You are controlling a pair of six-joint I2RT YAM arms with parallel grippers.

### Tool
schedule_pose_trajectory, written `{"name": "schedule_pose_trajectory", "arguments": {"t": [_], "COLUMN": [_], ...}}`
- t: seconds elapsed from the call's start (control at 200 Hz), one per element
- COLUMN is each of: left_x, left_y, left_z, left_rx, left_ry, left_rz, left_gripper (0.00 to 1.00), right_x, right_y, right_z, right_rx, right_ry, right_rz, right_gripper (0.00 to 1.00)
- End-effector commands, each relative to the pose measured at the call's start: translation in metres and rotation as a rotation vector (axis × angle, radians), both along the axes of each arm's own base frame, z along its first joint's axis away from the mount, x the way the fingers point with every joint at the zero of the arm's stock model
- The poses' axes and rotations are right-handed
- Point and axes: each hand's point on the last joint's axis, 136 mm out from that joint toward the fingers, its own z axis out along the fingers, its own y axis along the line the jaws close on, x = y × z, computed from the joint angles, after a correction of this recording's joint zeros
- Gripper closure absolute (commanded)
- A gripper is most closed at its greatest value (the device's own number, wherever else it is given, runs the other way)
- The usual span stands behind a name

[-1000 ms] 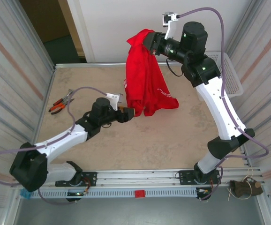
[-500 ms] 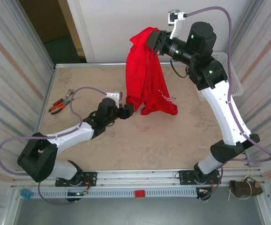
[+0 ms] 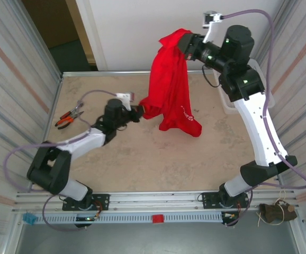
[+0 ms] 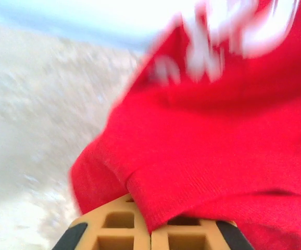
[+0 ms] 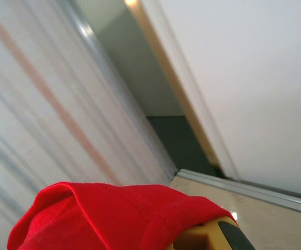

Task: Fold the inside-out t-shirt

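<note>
The t-shirt (image 3: 171,90) still hangs in the air, so my right gripper should next move down toward the tabletop (image 3: 198,112) and let go while still well above it, so that the shirt drops onto the table.
The inside-out t-shirt (image 3: 171,90) hangs as a bright red drape above the back of the table, whitish print showing near its lower hem. High at the back, my right gripper (image 3: 183,42) is shut on the t-shirt's top edge; red cloth (image 5: 114,219) lies over its tan finger (image 5: 202,237) in the right wrist view. My left gripper (image 3: 141,111) is shut on the t-shirt's lower left edge. In the left wrist view the two tan pads (image 4: 114,224) meet with a fold of the t-shirt (image 4: 218,140) pinched between them.
Orange-handled pliers (image 3: 68,116) lie near the table's left edge. A white basket (image 3: 261,79) stands at the back right behind the right arm. Corrugated walls close both sides. The beige tabletop (image 3: 163,159) spreads in front of the shirt.
My left gripper moved back and slightly left to the shirt's lower edge and shut on it. The right arm carried the shirt's top edge rightward and higher.
</note>
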Motion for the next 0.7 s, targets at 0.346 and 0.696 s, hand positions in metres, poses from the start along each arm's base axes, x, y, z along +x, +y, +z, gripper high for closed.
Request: {"name": "schedule_pose_trajectory", "arguments": {"t": [0.346, 0.696], "left_x": [-0.08, -0.035], "left_y": [0.128, 0.134], "left_z": [0.347, 0.33], "left_rx": [-0.144, -0.106], "left_ry": [-0.664, -0.513], "left_rz": [0.294, 0.302], "left_gripper": [1.0, 1.0], "right_x": [-0.026, 0.009], "right_y": [-0.055, -0.049], "right_z": [0.049, -0.012], "right_rx": [0.188, 0.134], "right_ry": [-0.166, -0.015], "right_rz": [-0.136, -0.133], "right_gripper": [1.0, 1.0]}}
